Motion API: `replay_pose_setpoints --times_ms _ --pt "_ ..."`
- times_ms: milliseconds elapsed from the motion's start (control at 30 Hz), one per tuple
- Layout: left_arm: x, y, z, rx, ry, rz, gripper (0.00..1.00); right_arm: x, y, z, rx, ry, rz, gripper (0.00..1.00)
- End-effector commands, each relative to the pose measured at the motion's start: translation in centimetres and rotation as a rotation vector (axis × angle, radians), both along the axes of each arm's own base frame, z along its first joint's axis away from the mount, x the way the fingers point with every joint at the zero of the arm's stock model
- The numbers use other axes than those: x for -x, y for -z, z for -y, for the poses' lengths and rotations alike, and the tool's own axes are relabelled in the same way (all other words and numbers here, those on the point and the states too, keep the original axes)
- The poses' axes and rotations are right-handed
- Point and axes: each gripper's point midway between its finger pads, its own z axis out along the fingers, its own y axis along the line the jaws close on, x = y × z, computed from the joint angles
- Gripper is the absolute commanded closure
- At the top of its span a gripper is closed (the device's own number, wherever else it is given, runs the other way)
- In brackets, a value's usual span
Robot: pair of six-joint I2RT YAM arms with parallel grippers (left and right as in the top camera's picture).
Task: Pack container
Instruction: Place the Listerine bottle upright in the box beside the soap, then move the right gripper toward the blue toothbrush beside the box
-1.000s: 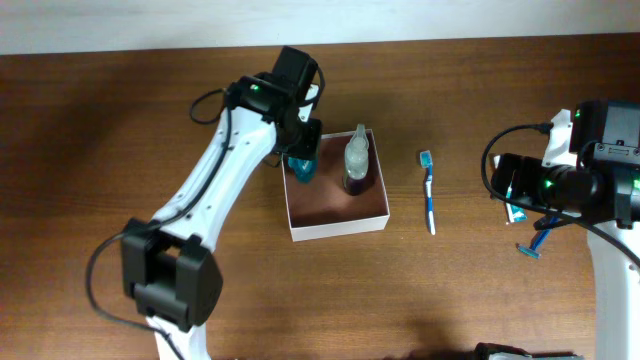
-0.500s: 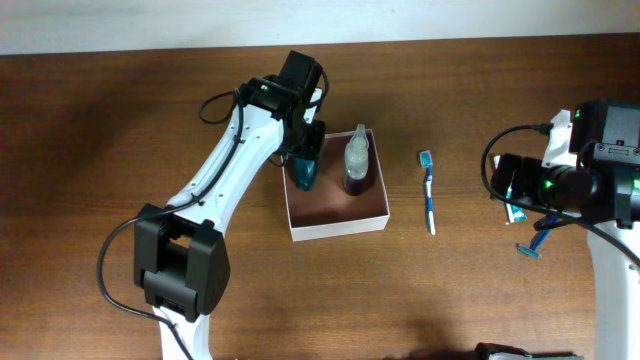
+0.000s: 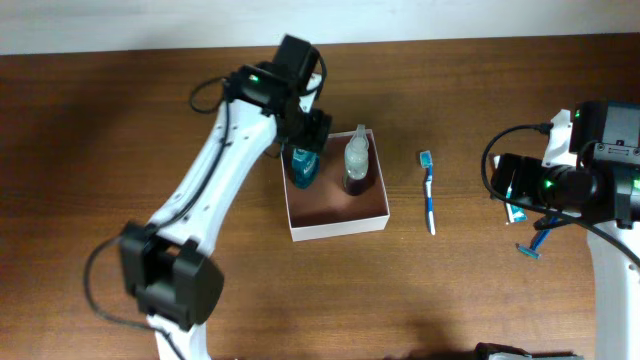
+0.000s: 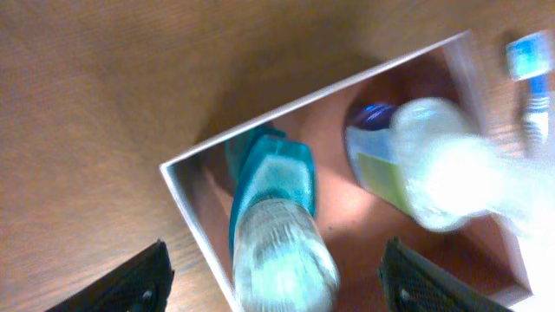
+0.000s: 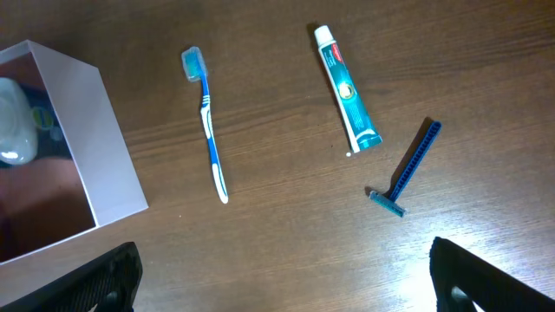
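Observation:
My right gripper moves past the toothbrush and down to the container's nearest side next, since that lies below it, to its left in the overhead view.
The container [image 3: 337,215] is a white-walled box with a reddish-brown floor at mid-table. A teal bottle [image 3: 303,167] stands in its back-left corner and a clear bottle [image 3: 356,160] in the back-right. My left gripper [image 3: 305,135] hovers over the teal bottle. In the left wrist view the left gripper [image 4: 279,286] is open, its jaws wide on either side of the teal bottle's cap [image 4: 282,251] without touching it. The container's wall [image 4: 195,212] runs below the left finger. My right gripper [image 5: 286,286] is open above the toothpaste tube and razor at the right.
A blue toothbrush [image 3: 429,192] lies right of the container. A toothpaste tube [image 5: 349,87] and a blue razor [image 5: 408,173] lie under the right arm [image 3: 590,185]. The container's front half holds nothing.
The left gripper has opened and let go of the teal bottle, which now stands in the container's corner. The right arm has not moved.

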Motion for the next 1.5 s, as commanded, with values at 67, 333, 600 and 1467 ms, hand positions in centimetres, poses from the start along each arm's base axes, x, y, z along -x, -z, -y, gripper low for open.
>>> replay_pose_setpoints --times_ms 67,333,600,1467 --pt "2.2 -14.5 -5.5 -0.054 -0.04 0.349 0.15 -1.0 0.4 -0.5 -0.009 -0.034 -0.014 0.31" --pt "3.6 -14.1 -17.4 -0.105 -0.335 0.239 0.15 -3.9 6.0 -5.4 -0.02 -0.22 -0.192 0.96" --pt "3.3 -12.0 -20.8 -0.119 -0.422 0.174 0.15 -5.2 12.9 -10.9 -0.035 -0.372 -0.38 0.96" --pt "3.2 -12.0 -20.9 -0.122 -0.423 0.179 0.15 -4.8 14.8 -19.7 -0.397 -0.549 -0.411 0.96"
